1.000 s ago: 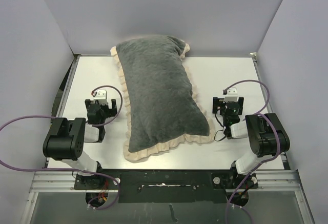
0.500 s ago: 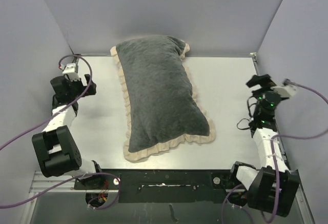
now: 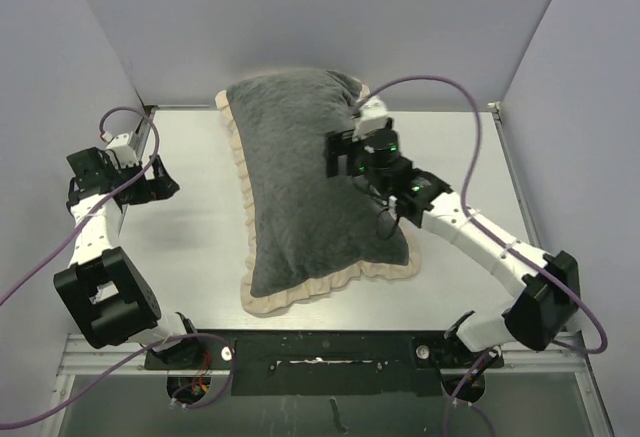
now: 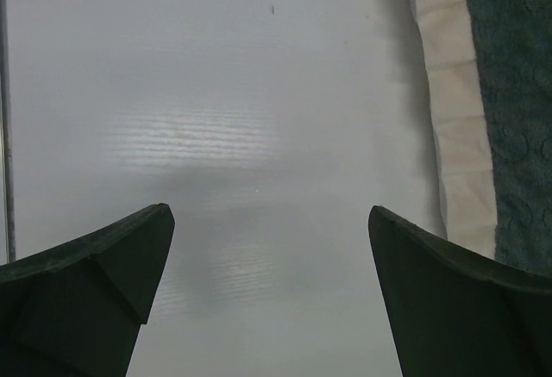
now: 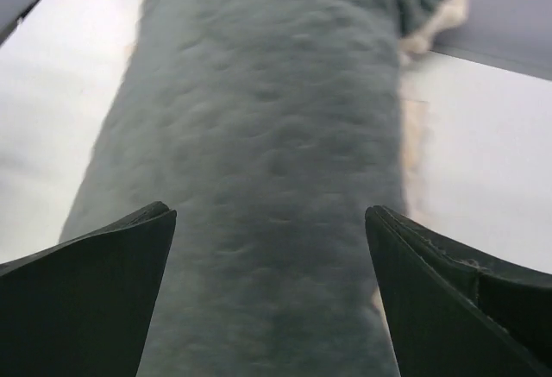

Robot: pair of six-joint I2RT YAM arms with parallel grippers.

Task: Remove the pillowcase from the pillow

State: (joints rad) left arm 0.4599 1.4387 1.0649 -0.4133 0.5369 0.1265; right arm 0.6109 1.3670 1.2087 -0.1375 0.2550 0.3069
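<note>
The pillowcase's far rail-side corner, frill (image 4: 453,135) exposed, is outward of my left gripper and to the right in the top view. I will reach across and go down onto it.
The pillowcase (image 3: 310,187) lies lengthwise on the middle of the table, dark grey plush face up, with a peach-beige frill all round. It is full and plump; the white pillow inside it is hidden. My right gripper (image 3: 340,157) is open above the far half of the pillowcase, close to its right edge. In the right wrist view the grey plush (image 5: 276,118) fills the gap between the spread fingers (image 5: 270,222). My left gripper (image 3: 160,183) is open and empty over bare table, left of the pillowcase. Its view shows the frill (image 4: 453,135) and plush (image 4: 517,92) at the right.
The white table (image 3: 190,247) is boxed in by grey walls at the left, back and right. A metal rail (image 3: 135,157) runs along the left edge. The arm bases stand on the black bar (image 3: 320,352) at the near edge.
Both arms have unfolded from beside the pillowcase. The right arm swung from the right edge to over the pillowcase's far half. The left gripper shifted a little nearer along the left edge.
</note>
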